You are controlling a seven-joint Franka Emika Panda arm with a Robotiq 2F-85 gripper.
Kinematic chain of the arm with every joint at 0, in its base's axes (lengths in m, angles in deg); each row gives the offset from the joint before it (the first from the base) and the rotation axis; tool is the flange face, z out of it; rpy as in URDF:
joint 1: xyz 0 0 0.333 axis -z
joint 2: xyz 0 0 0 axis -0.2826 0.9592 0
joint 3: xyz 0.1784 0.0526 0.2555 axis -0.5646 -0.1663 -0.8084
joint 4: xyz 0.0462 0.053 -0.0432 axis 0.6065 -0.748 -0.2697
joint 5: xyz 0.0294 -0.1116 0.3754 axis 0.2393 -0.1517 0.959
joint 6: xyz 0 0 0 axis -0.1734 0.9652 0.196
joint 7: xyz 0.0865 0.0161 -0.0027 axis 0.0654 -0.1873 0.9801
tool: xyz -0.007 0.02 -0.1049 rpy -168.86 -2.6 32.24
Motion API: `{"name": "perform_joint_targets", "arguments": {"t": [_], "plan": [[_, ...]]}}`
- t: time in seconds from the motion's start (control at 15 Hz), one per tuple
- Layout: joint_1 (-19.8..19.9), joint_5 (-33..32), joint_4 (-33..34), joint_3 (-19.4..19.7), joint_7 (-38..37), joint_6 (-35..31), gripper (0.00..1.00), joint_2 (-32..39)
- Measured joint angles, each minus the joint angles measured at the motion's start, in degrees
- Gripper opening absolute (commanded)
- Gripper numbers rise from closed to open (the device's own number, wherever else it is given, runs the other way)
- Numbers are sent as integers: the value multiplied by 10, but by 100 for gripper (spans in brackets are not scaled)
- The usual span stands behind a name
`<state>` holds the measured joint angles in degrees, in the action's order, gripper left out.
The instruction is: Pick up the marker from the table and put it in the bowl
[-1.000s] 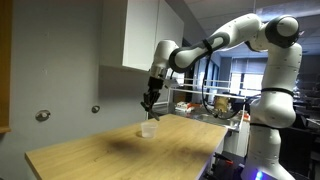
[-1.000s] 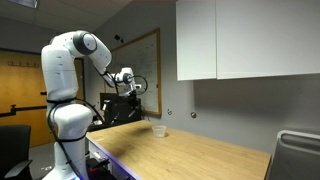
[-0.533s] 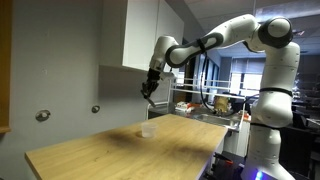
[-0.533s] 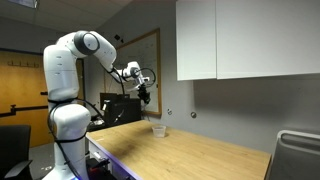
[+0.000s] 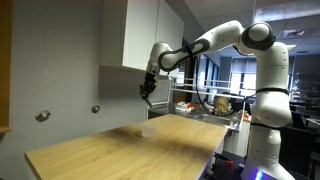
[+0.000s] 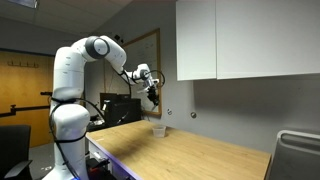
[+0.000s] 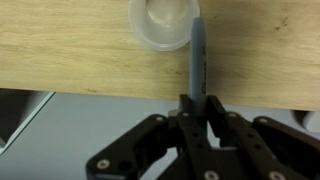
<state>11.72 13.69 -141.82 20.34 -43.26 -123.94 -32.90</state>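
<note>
I should next lower the marker far down with my gripper and move it over the bowl's opening, then let go of it.
In the wrist view my gripper is shut on the dark marker, which points away from the camera. The pale translucent bowl stands on the light wood table just left of the marker's tip, near the table edge. In both exterior views the gripper hangs high above the bowl; the marker shows there as a thin stick jutting down from the fingers.
White wall cabinets hang close to the raised arm. The wall runs along the table's far side. A cluttered desk stands behind the table, and the robot's white base is at its end.
The gripper has risen slightly and moved toward the wall with the marker in it, from high up off to the bowl's side to well above it.
</note>
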Motion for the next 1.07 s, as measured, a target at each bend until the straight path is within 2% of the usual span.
{"name": "perform_joint_targets", "arguments": {"t": [0.47, 0.8, 0.87, 0.93, 1.07], "plan": [[0, 27, 50, 27, 15, -24, 9, 117], [0, 59, 69, 43, 35, -30, 10, 166], [0, 62, 71, 45, 38, -30, 47, 169], [0, 64, 72, 47, 40, -30, 47, 171], [0, 66, 73, 50, 44, -30, 60, 171]]}}
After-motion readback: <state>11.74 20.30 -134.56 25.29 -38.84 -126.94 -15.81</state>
